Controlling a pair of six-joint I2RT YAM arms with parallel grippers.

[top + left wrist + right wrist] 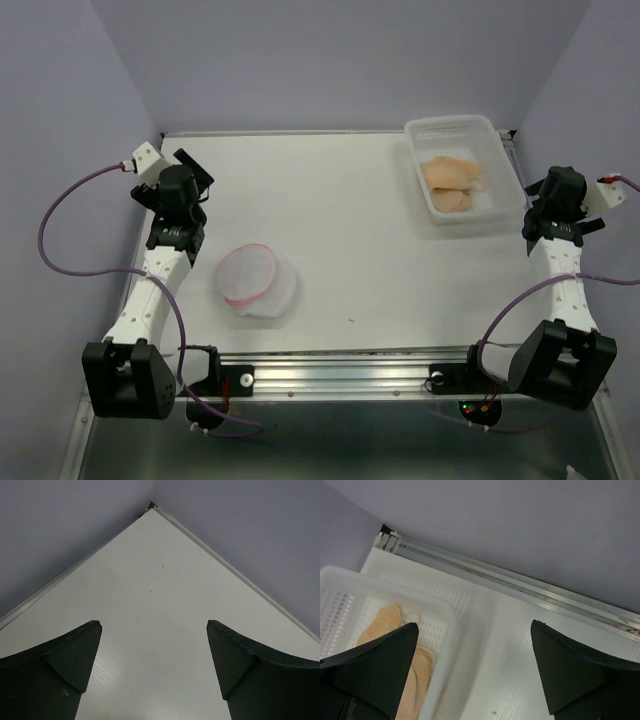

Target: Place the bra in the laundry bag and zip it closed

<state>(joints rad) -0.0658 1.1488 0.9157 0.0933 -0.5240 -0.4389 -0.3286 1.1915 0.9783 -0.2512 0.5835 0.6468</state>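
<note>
The bra's far cup lies uppermost, so my right gripper should next go left in the top view, over the basket's rim and down onto that cup.
The peach bra point(452, 182) lies in a white plastic basket point(493, 133) at the back right; part of it shows in the right wrist view point(385, 622). The round white mesh laundry bag point(257, 280) with a pink zipper rim sits on the table at front left. My left gripper point(193, 170) is open and empty at the back left, well behind the bag; in its wrist view point(154, 630) only bare table shows. My right gripper point(537, 192) is open and empty just right of the basket, its left finger over the basket's edge in the right wrist view point(474, 630).
Lilac walls close the table on the left, back and right. A metal rail point(530, 587) runs along the table's right edge. A metal rail point(340, 375) with both arm bases lines the front edge.
</note>
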